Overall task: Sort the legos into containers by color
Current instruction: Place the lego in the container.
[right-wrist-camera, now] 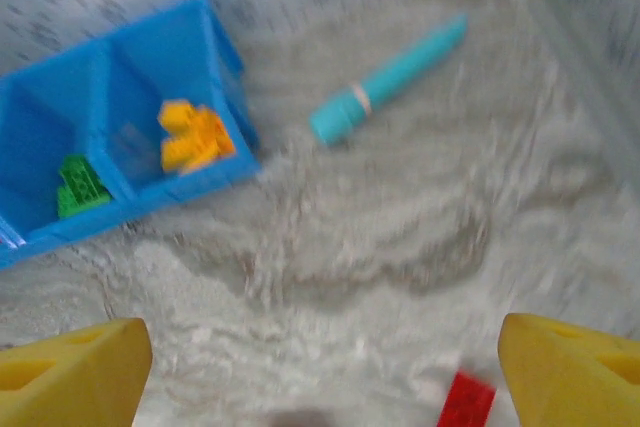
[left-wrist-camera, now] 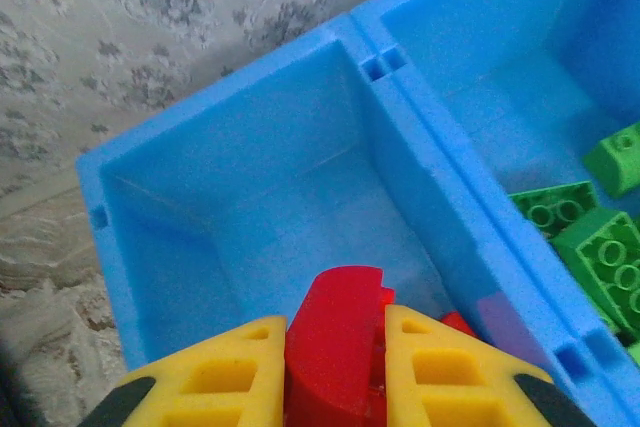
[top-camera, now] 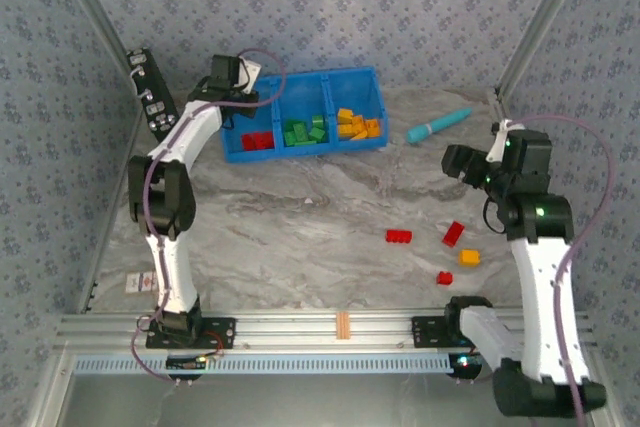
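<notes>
The red legos already lie in the container below my left gripper, so it next lowers toward the container's bottom and releases the red lego beside them.
The blue bin (top-camera: 352, 77) stands at the back with three containers side by side. Red legos (top-camera: 258, 140) lie in the left one, green (top-camera: 304, 132) in the middle, orange (top-camera: 358, 125) in the right. My left gripper (left-wrist-camera: 335, 367) hangs over the left container (left-wrist-camera: 250, 197), shut on a red lego (left-wrist-camera: 335, 337). Green legos (left-wrist-camera: 590, 247) show past the divider. My right gripper (top-camera: 462, 162) is open above the table's right side, and between its fingers there is nothing. Loose on the table lie three red legos (top-camera: 398, 236) (top-camera: 453, 234) (top-camera: 444, 278) and an orange one (top-camera: 469, 257). One red lego (right-wrist-camera: 466, 402) lies near the right fingertip.
A teal pen-like stick (top-camera: 438, 125) lies right of the bin, also seen from the right wrist (right-wrist-camera: 388, 95). A black panel with silver parts (top-camera: 150, 95) leans at the back left. Patterned walls enclose the marbled table; an aluminium rail (top-camera: 340, 327) runs along the near edge.
</notes>
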Robot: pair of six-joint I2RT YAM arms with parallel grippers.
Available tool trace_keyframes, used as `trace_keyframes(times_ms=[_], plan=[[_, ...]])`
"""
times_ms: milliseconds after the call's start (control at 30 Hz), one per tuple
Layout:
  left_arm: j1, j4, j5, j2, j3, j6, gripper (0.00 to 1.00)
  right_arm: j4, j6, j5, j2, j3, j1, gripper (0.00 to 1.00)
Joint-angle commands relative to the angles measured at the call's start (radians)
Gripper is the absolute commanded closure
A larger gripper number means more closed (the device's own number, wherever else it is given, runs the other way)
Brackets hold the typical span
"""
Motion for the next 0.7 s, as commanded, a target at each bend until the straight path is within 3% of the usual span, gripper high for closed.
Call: trace_keyframes(times_ms=[0, 300, 467, 667], plan=[[0.006, -0.075, -0.024, 0.056, 0.089, -0.043, 0.93, -0.010, 0.133, -0.277, -0.014, -0.119, -0.069, 0.09], [0.006, -0.117, -0.033, 0.156, 0.117, -0.078, 0.82, -0.076, 0.221, -0.161, -0.083, -0.320, -0.092, 0.08], [0.007, -0.121, -0.050, 0.162, 0.105, -0.087, 0.60, -0.052, 0.250, -0.133, -0.070, -0.427, -0.147, 0.09], [0.007, -0.122, -0.049, 0.151, 0.100, -0.095, 0.46, -0.026, 0.238, -0.107, -0.001, -0.454, -0.195, 0.09]])
